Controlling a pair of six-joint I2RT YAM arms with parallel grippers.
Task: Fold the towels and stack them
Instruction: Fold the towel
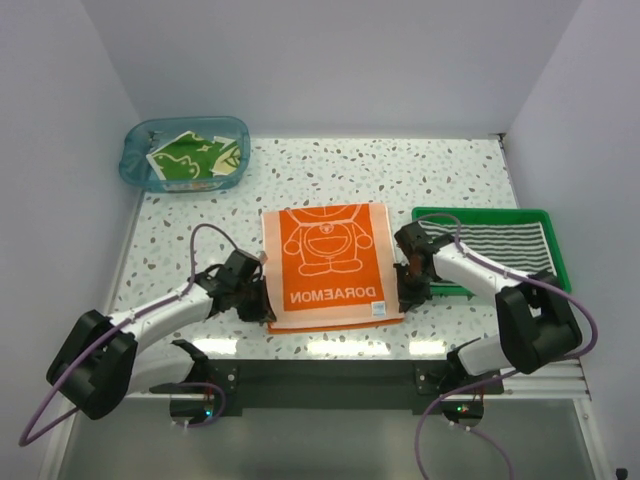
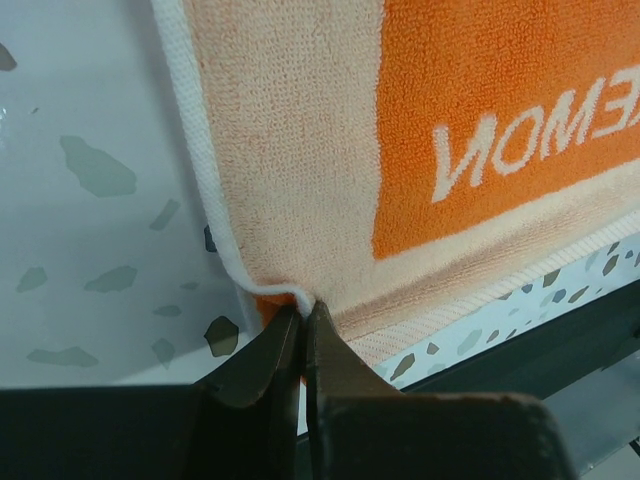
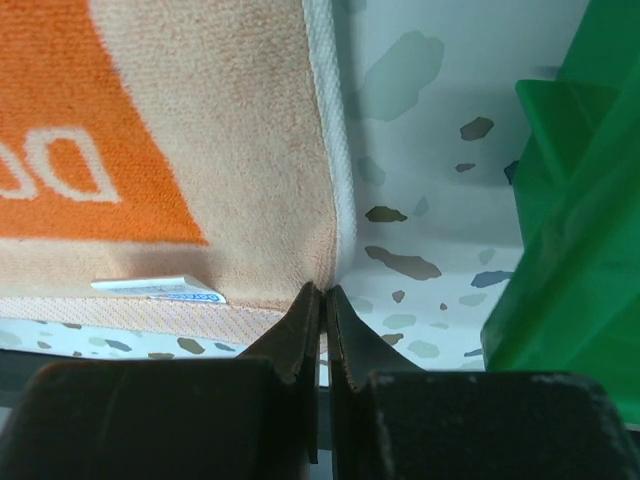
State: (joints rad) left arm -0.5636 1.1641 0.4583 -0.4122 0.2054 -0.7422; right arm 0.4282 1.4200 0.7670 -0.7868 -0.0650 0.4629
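Note:
My left gripper will lift outward next and come down to let go of the towel's corner on the tabletop by the towel's side hem (image 2: 230,262), because that spot is farther outward than my gripper.
The orange towel (image 1: 328,265) with a white Doraemon figure and lettering lies flat in the middle of the table. My left gripper (image 1: 268,312) is shut on its near left corner, where the white hem (image 2: 262,287) puckers up between the tips of the left gripper (image 2: 305,310). My right gripper (image 1: 402,300) is shut on the near right corner, and in the right wrist view the pale border (image 3: 230,150) runs into the closed tips of the right gripper (image 3: 323,292). A black-and-white striped towel (image 1: 505,248) lies in the green tray. A green towel (image 1: 195,158) sits in the blue basin.
The green tray (image 1: 560,262) stands close behind the right arm, and its wall (image 3: 570,220) fills the right side of the right wrist view. The clear blue basin (image 1: 135,168) is at the back left. A white label (image 3: 160,290) sticks out of the towel's near edge.

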